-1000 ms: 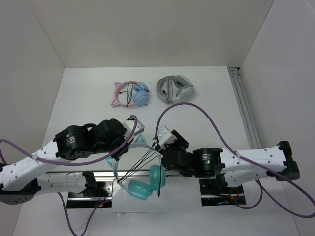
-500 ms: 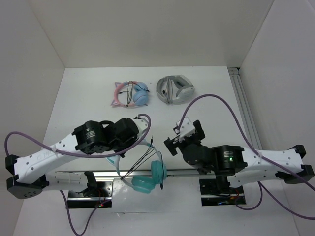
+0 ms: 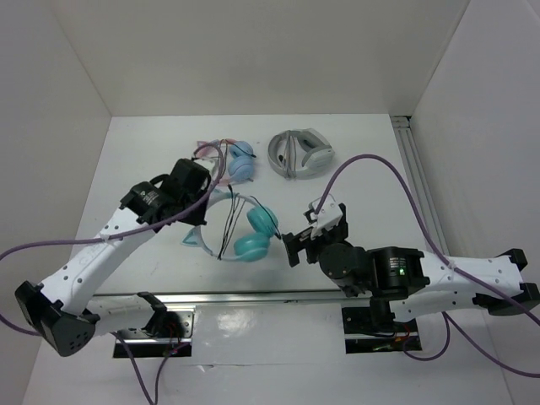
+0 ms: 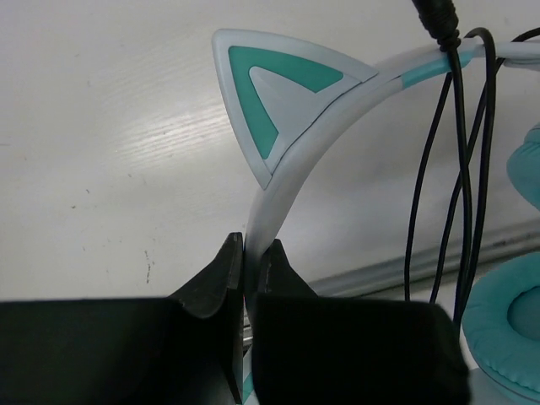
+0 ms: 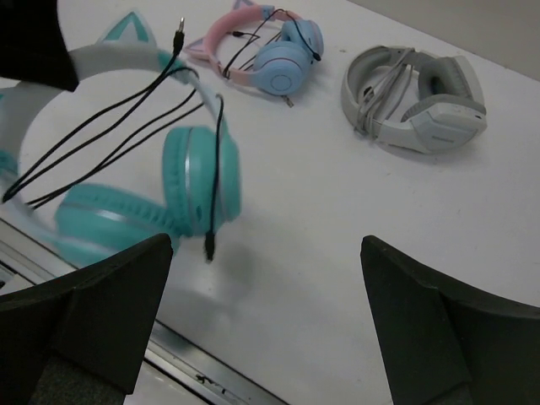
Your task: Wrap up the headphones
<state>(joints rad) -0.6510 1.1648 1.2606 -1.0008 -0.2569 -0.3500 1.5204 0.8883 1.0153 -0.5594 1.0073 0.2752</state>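
The left gripper should swing to the left in the top view, down to the bare tabletop by the wall, and let go, with the cable looped over the headband (image 4: 283, 181).
The teal headphones (image 3: 257, 232) hang from my left gripper (image 3: 205, 198) over the middle of the table. The gripper is shut on the pale headband (image 4: 283, 181) just below a cat ear (image 4: 270, 93). The thin black cable (image 4: 460, 169) is looped over the headband in several strands, and its jack plug (image 5: 180, 25) sticks up free. A second cable end (image 5: 208, 245) dangles by the ear cup (image 5: 198, 177). My right gripper (image 3: 304, 239) is open and empty, to the right of the ear cups and apart from them; in its own view (image 5: 270, 295) only bare table lies between the fingers.
Pink-and-blue cat-ear headphones (image 3: 226, 162) and grey-white headphones (image 3: 300, 153) lie at the back of the table; both also show in the right wrist view (image 5: 270, 51) (image 5: 418, 97). A metal rail (image 3: 253, 297) runs along the near edge. White walls enclose the table.
My left arm has carried the headphones from the near edge rail away to the table's middle. My right gripper has drawn back to the right, away from the cable.
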